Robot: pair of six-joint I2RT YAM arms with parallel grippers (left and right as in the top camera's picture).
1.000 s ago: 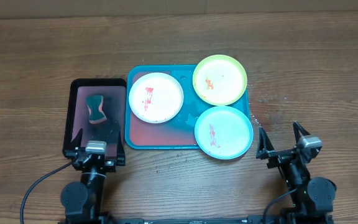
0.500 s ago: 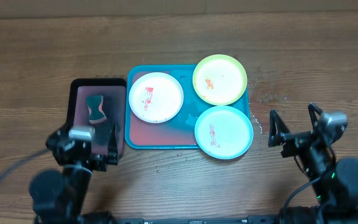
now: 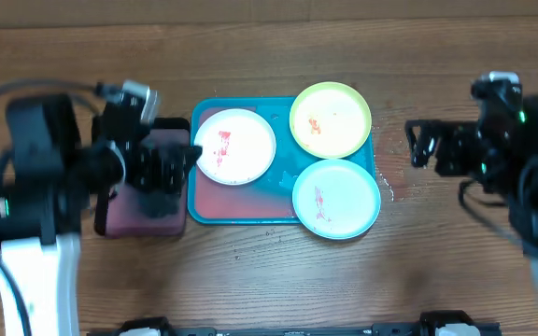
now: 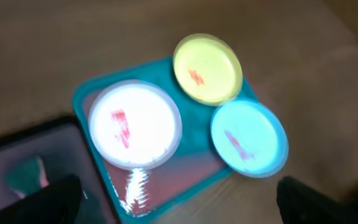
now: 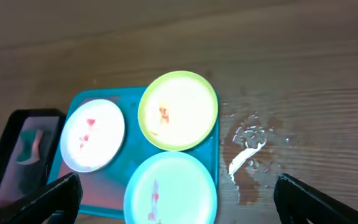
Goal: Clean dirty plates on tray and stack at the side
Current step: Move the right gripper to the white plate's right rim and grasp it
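Note:
My right gripper will next move across the green plate and down onto the facing rim of the white plate. Bare tray shows between the white (image 3: 234, 146) and lime-green plates.
The teal tray (image 3: 215, 205) holds three smeared plates: white (image 3: 234, 146) at its left, lime-green (image 3: 331, 119) at its top right, light blue (image 3: 336, 198) at its bottom right. All three show in the left wrist view, white (image 4: 135, 124), green (image 4: 207, 68), blue (image 4: 249, 137), and in the right wrist view, white (image 5: 92, 135), green (image 5: 178, 110), blue (image 5: 171, 188). My left gripper (image 3: 169, 168) is open and empty, raised over the black tray by the teal tray's left edge. My right gripper (image 3: 425, 147) is open and empty, raised right of the teal tray.
A smaller black tray (image 3: 129, 222) lies left of the teal tray, mostly hidden under my left arm; a sponge (image 4: 28, 176) lies in it. A wet patch (image 5: 248, 144) marks the wooden table right of the teal tray.
Both arms have risen and swung away from the front edge toward the tray. The left now covers the black tray; the right sits higher at the right. The plates have not moved.

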